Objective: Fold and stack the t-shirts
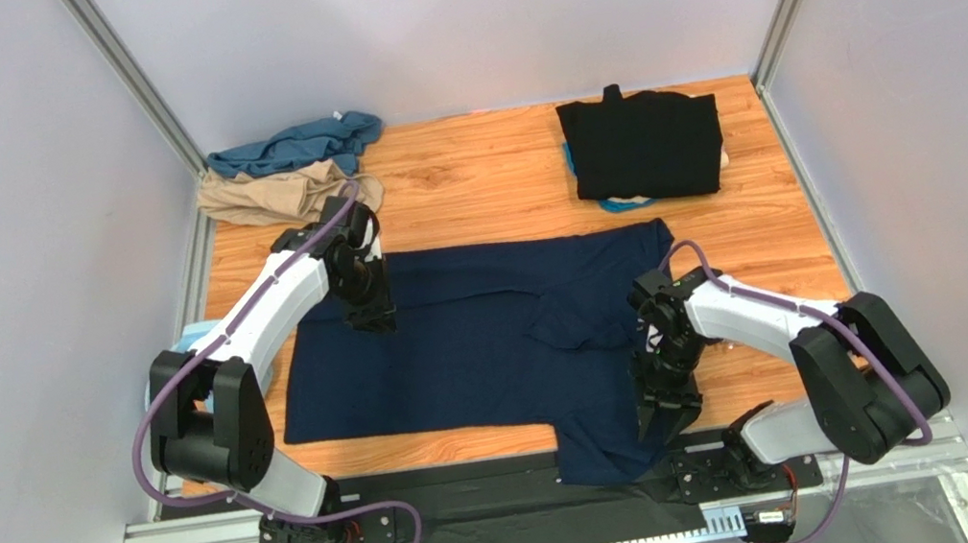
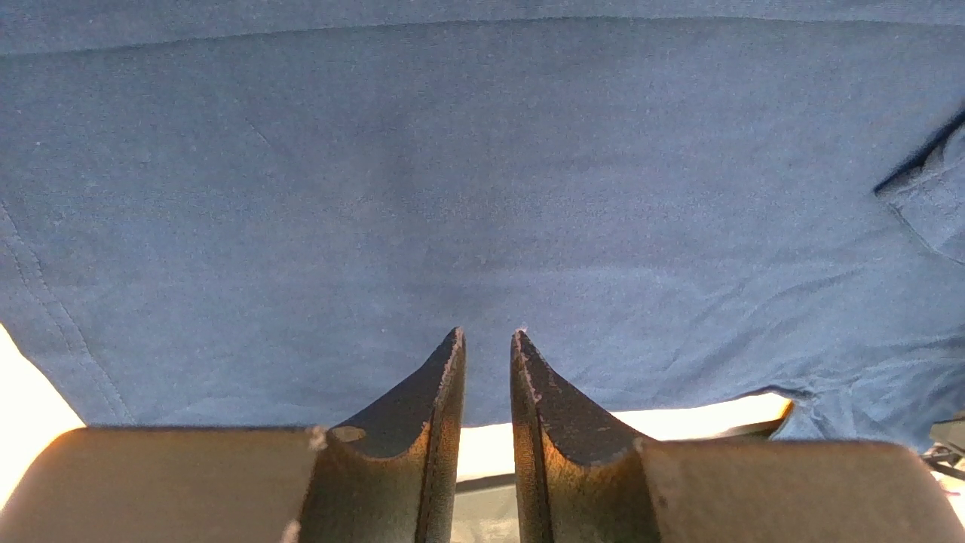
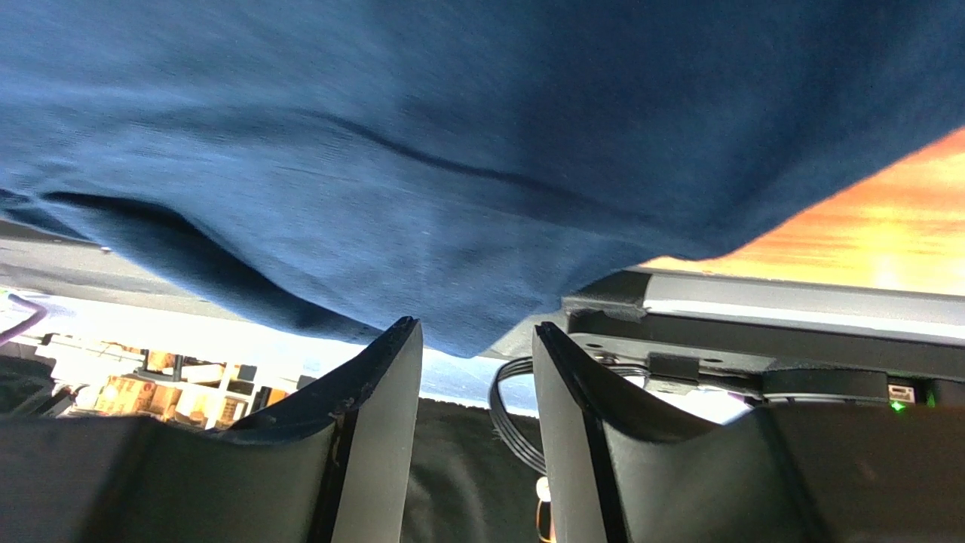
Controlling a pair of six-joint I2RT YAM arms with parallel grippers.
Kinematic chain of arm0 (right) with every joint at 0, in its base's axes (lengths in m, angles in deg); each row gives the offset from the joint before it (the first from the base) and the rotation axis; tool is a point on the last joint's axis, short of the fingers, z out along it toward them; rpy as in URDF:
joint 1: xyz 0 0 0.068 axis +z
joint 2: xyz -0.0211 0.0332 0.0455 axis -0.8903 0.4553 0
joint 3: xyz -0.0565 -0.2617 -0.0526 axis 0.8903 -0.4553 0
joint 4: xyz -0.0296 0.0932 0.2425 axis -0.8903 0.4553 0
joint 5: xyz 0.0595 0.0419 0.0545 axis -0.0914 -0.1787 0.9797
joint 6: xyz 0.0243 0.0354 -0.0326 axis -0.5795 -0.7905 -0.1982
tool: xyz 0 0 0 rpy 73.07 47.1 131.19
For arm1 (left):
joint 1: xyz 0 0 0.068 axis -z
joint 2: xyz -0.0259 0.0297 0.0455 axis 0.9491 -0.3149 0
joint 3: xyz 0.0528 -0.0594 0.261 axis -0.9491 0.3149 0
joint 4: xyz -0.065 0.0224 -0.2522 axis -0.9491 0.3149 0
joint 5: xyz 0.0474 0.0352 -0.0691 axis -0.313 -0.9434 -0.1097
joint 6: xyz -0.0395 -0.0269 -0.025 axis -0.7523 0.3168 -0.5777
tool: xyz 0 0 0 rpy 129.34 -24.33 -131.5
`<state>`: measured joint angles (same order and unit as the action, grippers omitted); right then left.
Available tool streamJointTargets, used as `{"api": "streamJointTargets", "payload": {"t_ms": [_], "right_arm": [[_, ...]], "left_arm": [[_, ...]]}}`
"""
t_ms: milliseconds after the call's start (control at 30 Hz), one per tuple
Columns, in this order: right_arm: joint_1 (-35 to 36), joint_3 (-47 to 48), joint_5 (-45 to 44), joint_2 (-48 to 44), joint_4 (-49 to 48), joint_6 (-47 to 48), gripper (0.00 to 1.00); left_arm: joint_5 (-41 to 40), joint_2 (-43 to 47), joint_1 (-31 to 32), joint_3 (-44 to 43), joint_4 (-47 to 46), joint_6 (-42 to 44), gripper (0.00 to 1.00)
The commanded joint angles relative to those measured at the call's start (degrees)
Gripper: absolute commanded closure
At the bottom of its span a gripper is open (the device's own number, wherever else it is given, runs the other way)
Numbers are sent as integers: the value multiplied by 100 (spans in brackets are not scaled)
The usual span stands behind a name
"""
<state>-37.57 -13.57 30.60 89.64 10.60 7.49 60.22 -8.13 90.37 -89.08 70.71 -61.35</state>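
The hanging fold of navy cloth (image 1: pixel 652 445) (image 3: pixel 467 330) still hangs over the near edge of the table. I will lower my right gripper to the fold and close it next.
A dark navy t-shirt (image 1: pixel 486 337) lies spread flat mid-table, one part hanging over the near edge. My left gripper (image 1: pixel 373 315) hovers at its far left edge. In the left wrist view the left gripper (image 2: pixel 487 336) is open by a narrow gap, nothing between the fingers, navy cloth (image 2: pixel 476 170) just past the tips. My right gripper (image 1: pixel 650 417) stands at the shirt's near right side. In the right wrist view it (image 3: pixel 478 328) is open, a hanging fold of the navy shirt (image 3: pixel 453 147) dipping toward the tips. A folded black t-shirt (image 1: pixel 642 145) lies back right.
A teal t-shirt (image 1: pixel 295 144) and a tan t-shirt (image 1: pixel 281 192) lie crumpled at the back left corner. Teal cloth (image 1: pixel 611 204) peeks from under the black stack. A metal rail (image 1: pixel 482 498) runs along the wooden table's (image 1: pixel 477 185) near edge. Walls close in on three sides.
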Motion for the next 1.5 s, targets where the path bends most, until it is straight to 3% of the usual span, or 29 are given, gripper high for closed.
{"api": "streamJointTargets", "payload": {"t_ms": [0,233,600,867,1000,1267,1467], "right_arm": [[49,-108,113,-230,94,-152,54],[94,-204,105,-256,-169,-310,54],[401,-161,70,508,-609,-425,56],[559,-213,-27,473,-723,-635,75],[603,-213,-106,350,-662,-671,100],[603,173,-352,-10,-285,-566,100],[603,972,-458,95,155,-328,100]], "left_arm": [[109,-17,35,5,-143,-59,72],[189,-132,237,-21,-222,-156,73],[92,-61,281,58,-179,-130,73],[101,-149,281,32,-179,-95,73],[110,-158,290,14,-170,-95,74],[118,-150,290,-12,-144,-95,74],[74,-150,290,-153,-91,-42,74]]}}
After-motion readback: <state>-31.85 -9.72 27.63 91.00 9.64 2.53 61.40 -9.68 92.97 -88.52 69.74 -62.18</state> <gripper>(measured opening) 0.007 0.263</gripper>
